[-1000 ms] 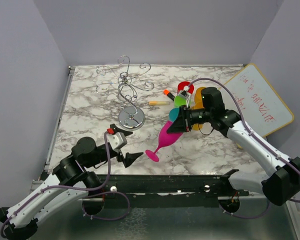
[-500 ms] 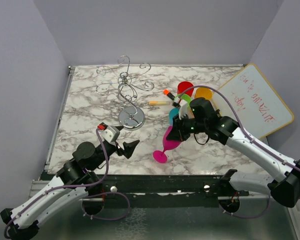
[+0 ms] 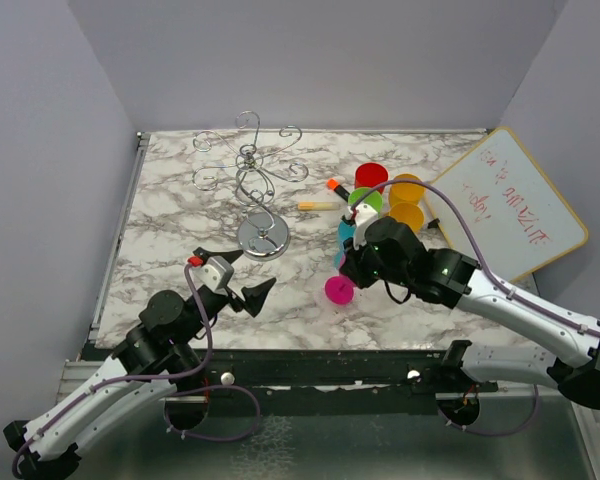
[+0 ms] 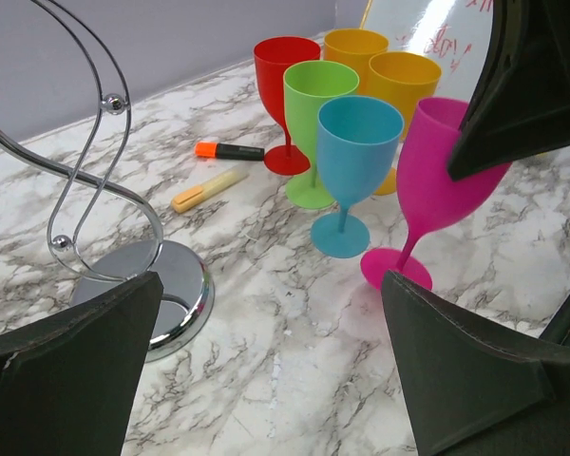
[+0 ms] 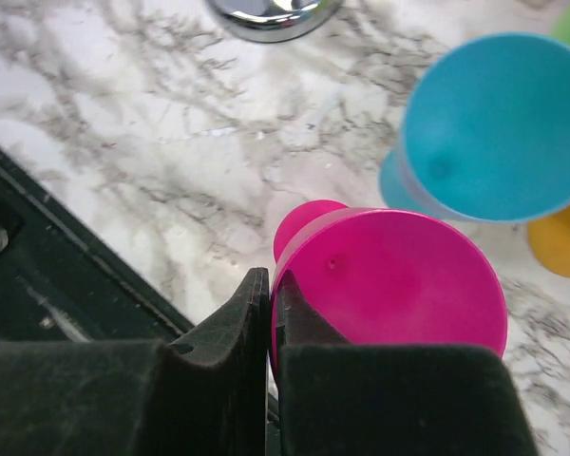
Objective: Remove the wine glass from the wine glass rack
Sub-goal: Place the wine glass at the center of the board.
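The robot's right gripper should next carry the magenta glass [image 5: 399, 275] past the blue glass toward the near orange one and down onto the marble, since the magenta glass is still outside the group.
The chrome wine glass rack [image 3: 250, 170] stands at the back left on its round mirror base [image 3: 262, 238], with no glass on its scroll arms. Its stem and base also show in the left wrist view [image 4: 133, 275]. My right gripper [image 3: 356, 262] is shut on the rim of a magenta wine glass [image 5: 399, 275], one finger inside the bowl and one outside [image 5: 273, 313]. The glass is still tilted, its foot [image 3: 338, 290] at or just above the marble, right of the rack base. My left gripper [image 3: 242, 280] is open and empty, in front of the rack base and to the left of the magenta glass [image 4: 437, 180].
Red [image 3: 371, 177], green [image 3: 363, 200], blue [image 3: 346, 232] and two orange [image 3: 407, 187] wine glasses stand grouped behind the magenta one. An orange marker [image 3: 335, 185] and a yellow marker [image 3: 317, 205] lie near them. A whiteboard [image 3: 515, 200] leans at the right edge.
My right gripper has swung the magenta glass closer to upright and lowered its foot to or just above the marble, further to the right. My left arm has moved to the left, away from the magenta glass.
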{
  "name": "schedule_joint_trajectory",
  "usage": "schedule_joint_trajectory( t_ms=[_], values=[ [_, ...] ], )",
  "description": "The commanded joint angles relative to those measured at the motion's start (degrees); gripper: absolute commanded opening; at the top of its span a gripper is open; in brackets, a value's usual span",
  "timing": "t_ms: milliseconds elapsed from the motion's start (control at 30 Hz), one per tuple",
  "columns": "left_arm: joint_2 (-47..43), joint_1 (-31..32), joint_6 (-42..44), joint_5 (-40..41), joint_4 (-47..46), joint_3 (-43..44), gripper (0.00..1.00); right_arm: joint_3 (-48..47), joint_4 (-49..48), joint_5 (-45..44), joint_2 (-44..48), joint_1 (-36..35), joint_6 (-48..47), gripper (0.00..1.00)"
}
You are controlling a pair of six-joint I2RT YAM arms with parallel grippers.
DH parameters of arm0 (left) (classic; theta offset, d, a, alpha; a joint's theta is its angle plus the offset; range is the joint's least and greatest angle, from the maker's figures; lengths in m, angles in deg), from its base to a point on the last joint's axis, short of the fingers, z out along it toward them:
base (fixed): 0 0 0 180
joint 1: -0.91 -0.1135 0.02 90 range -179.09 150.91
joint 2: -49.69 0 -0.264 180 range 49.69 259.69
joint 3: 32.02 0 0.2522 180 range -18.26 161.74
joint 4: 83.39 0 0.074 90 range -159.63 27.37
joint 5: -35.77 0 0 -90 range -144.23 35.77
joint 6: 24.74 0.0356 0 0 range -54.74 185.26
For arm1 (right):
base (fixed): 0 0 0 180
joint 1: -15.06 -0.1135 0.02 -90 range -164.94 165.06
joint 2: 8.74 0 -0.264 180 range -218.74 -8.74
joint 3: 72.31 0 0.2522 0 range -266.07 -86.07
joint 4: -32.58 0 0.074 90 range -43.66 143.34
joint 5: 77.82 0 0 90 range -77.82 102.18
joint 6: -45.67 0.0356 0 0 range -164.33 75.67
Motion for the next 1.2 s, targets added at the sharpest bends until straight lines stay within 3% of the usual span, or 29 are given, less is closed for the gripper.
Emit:
schedule_joint_trajectory(
  t_ms=[0,267,667,900,1167],
  values=[
    [-0.5,-0.1,2.8,1.0,0.0,-0.9,0.99,2.1,1.8,-11.3,2.2,0.0,0.3,0.0],
    [0.0,-0.1,3.2,0.8,0.5,-0.7,0.99,6.7,2.6,-15.1,4.8,0.0,2.8,0.01],
    [1.5,-0.1,1.1,0.9,1.8,0.1,0.99,6.7,4.2,-26.3,-0.4,1.2,5.4,0.0],
    [2.0,-0.1,1.4,1.5,2.5,0.7,0.99,6.1,1.1,-20.1,-1.2,8.7,2.1,0.0],
    [-0.5,-0.1,1.1,2.0,3.3,0.9,0.99,5.2,-0.2,-16.8,-2.9,11.0,0.6,0.01]
  ],
)
